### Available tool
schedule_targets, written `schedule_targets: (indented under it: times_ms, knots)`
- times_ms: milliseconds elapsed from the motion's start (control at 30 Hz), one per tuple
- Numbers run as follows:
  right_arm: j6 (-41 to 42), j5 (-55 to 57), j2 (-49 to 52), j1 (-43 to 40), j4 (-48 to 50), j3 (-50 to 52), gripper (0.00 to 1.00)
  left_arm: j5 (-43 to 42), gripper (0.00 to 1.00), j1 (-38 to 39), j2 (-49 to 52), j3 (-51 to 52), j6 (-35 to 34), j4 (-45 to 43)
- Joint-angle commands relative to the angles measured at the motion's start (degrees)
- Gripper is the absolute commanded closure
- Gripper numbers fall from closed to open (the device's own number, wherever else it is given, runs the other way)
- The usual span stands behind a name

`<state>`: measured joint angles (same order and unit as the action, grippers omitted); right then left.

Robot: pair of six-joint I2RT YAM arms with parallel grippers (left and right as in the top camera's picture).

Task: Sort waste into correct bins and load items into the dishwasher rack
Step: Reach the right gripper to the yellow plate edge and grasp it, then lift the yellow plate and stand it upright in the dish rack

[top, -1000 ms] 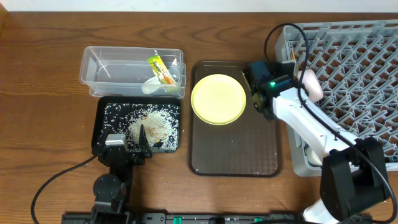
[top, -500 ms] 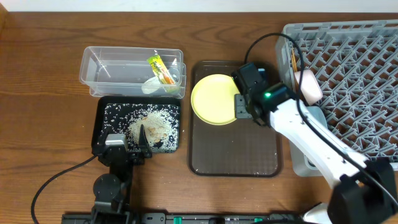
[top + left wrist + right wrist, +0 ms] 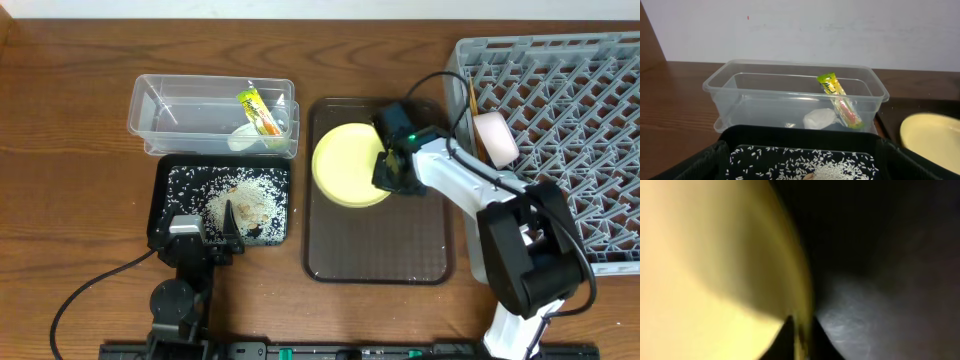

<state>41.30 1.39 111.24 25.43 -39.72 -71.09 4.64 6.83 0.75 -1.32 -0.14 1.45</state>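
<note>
I should next lift the plate past the whitish cup with my right gripper, then lower it into the dishwasher rack, where the slots stand empty (image 3: 568, 128).
The round yellow plate (image 3: 345, 165) lies at the far end of the dark brown tray (image 3: 380, 240). My right gripper (image 3: 388, 172) is at its right edge, and in the right wrist view the two fingertips (image 3: 801, 330) are shut on the plate's rim (image 3: 700, 255). The clear tub (image 3: 150, 110) holds the green-and-orange wrapper (image 3: 258, 110) and the white scrap (image 3: 243, 138). The black tray (image 3: 160, 200) holds rice scraps (image 3: 240, 200). My left gripper (image 3: 207, 228) is open and empty at that tray's near edge. The left wrist view shows tub (image 3: 790, 95), wrapper (image 3: 840, 100), scrap (image 3: 819, 118) and rice (image 3: 840, 170).
The grey dishwasher rack (image 3: 560, 100) stands at the right, with a small whitish cup (image 3: 495, 138) at its left side. The right arm's cable loops over the rack's left wall. The bowls are out of view.
My right gripper has moved left from the rack's edge onto the plate's right rim and closed on it. The plate has shifted slightly. The left arm has not moved.
</note>
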Motion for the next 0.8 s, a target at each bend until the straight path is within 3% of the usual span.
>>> schedule_targets:
  times_ms: [0, 233, 333, 533, 767]
  knots:
    - [0.8, -2.8, -0.2, -1.5, -0.7, 0.6, 0.99, 0.7, 0.06, -0.3, -0.1, 1.1, 0.3, 2.2]
    - [-11.0, 3.5, -14.5, -4.6, -0.3, 0.5, 0.99, 0.7, 0.06, -0.3, -0.1, 1.1, 0.3, 2.2]
    - [-15.7, 14.7, -23.3, -5.1, -1.3, 0.5, 0.99, 0.7, 0.06, -0.3, -0.1, 1.1, 0.3, 2.2]
    - [-15.8, 45.0, -37.6, -6.8, -4.0, 0.5, 0.99, 0.7, 0.05, -0.3, -0.1, 1.1, 0.3, 2.2]
    - [-22.6, 62.9, -41.5, -13.5, -4.1, 0.6, 0.99, 0.7, 0.06, -0.3, -0.1, 1.1, 0.3, 2.2]
